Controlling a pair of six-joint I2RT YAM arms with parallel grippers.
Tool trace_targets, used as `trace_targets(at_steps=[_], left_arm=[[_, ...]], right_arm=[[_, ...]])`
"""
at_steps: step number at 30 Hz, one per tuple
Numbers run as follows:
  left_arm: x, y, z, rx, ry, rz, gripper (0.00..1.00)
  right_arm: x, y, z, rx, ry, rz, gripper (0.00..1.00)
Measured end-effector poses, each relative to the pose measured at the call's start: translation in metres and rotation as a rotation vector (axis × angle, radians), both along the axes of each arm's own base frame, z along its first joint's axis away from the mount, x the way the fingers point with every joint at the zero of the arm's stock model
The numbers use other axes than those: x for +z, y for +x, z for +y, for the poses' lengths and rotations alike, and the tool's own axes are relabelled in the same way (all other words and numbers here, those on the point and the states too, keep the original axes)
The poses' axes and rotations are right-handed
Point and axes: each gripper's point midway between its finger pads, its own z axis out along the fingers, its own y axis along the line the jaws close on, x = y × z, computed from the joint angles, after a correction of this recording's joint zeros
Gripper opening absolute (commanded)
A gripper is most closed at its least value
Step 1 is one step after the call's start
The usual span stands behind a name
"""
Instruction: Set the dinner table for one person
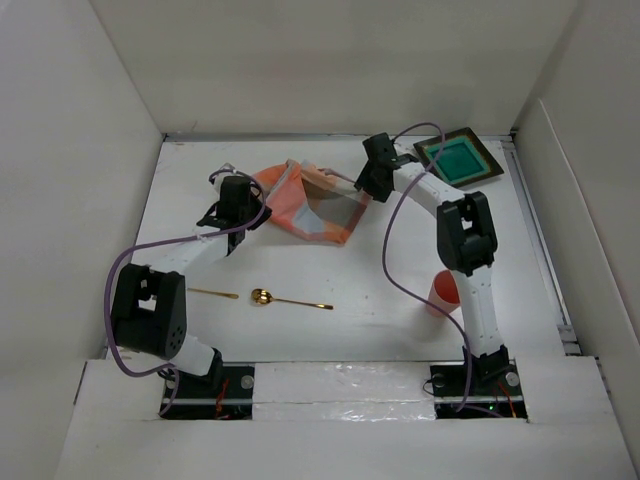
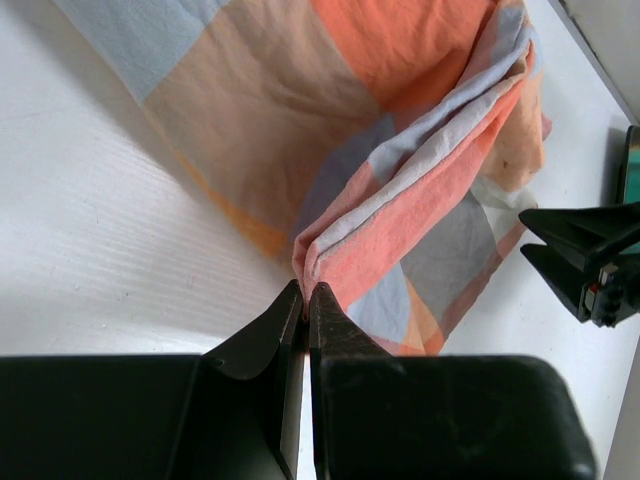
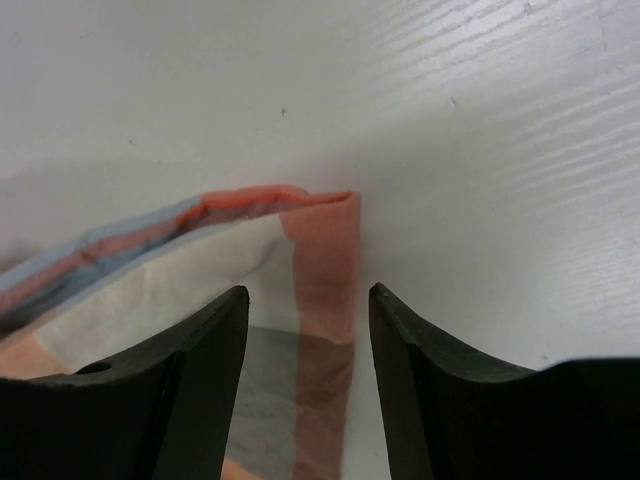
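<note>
I will lower my right gripper a little onto the mat's orange corner and close on its edge. The corner is already between the open fingers, untouched.
The dinner table (image 1: 360, 265) is a wide white tabletop. On its far middle lies a crumpled orange-and-grey checked cloth mat (image 1: 312, 203). My left gripper (image 1: 255, 205) is at the mat's left end, and in the left wrist view it (image 2: 306, 290) is shut on a folded edge of the mat (image 2: 400, 150), which rises in a ridge from the jaws. My right gripper (image 1: 366, 190) hovers at the mat's right corner. In the right wrist view it (image 3: 308, 295) is open, with the mat's orange corner (image 3: 325, 260) lying between the fingers, touching neither.
A green square plate (image 1: 458, 160) sits at the far right corner. An orange cup (image 1: 443, 292) stands beside the right arm. A gold spoon (image 1: 275, 298) and a thin gold utensil (image 1: 212, 293) lie near the front. White walls surround the table.
</note>
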Motion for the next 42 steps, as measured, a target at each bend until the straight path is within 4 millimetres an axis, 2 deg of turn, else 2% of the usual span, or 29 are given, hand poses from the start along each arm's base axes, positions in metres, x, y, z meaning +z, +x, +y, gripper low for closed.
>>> trace_targets(at_steps=[5, 8, 13, 16, 21, 22, 23, 24, 26, 32, 35, 37, 38, 40, 42], left_arm=[[-0.001, -0.001, 0.000, -0.013, 0.009, 0.000, 0.00], [-0.001, -0.001, -0.002, -0.022, 0.005, 0.001, 0.00], [0.000, -0.002, -0.004, -0.032, -0.001, 0.002, 0.00], [-0.001, -0.002, -0.004, -0.037, 0.000, 0.002, 0.00], [0.001, 0.001, -0.005, -0.041, 0.005, -0.002, 0.00], [0.002, 0.003, -0.005, -0.042, 0.005, -0.004, 0.00], [0.002, 0.004, -0.006, -0.042, 0.006, -0.005, 0.00], [0.002, 0.005, -0.006, -0.043, 0.007, -0.005, 0.00], [0.003, 0.006, -0.006, -0.044, 0.009, -0.005, 0.00], [0.017, 0.020, -0.006, -0.044, 0.029, -0.034, 0.00], [0.044, 0.034, -0.003, -0.040, 0.048, -0.079, 0.00], [0.077, 0.050, 0.000, -0.034, 0.054, -0.141, 0.00], [0.098, 0.058, 0.003, -0.027, 0.057, -0.177, 0.00], [0.150, 0.075, 0.012, -0.002, 0.062, -0.273, 0.00], [0.204, 0.084, 0.024, 0.029, 0.087, -0.369, 0.00]], right_arm=[[-0.015, -0.006, -0.003, -0.052, -0.008, 0.033, 0.53], [-0.017, -0.015, -0.006, -0.079, -0.002, 0.047, 0.52], [-0.016, -0.014, -0.009, -0.111, 0.015, 0.050, 0.50], [-0.017, -0.012, -0.008, -0.115, 0.018, 0.056, 0.43], [-0.019, -0.006, -0.008, -0.117, 0.033, 0.057, 0.27], [-0.019, -0.005, -0.007, -0.115, 0.036, 0.056, 0.24], [-0.019, -0.004, -0.006, -0.112, 0.040, 0.056, 0.12], [-0.020, -0.002, -0.004, -0.109, 0.046, 0.055, 0.12], [-0.021, 0.002, -0.002, -0.102, 0.061, 0.057, 0.00], [-0.020, 0.012, 0.011, -0.060, 0.152, 0.000, 0.00], [-0.015, 0.008, 0.009, -0.034, 0.148, -0.022, 0.00], [0.000, 0.007, 0.007, -0.005, 0.135, -0.051, 0.00], [0.014, 0.007, 0.006, 0.010, 0.132, -0.077, 0.00], [0.057, 0.010, 0.005, 0.041, 0.134, -0.160, 0.00], [0.121, 0.008, 0.003, 0.076, 0.147, -0.278, 0.00]])
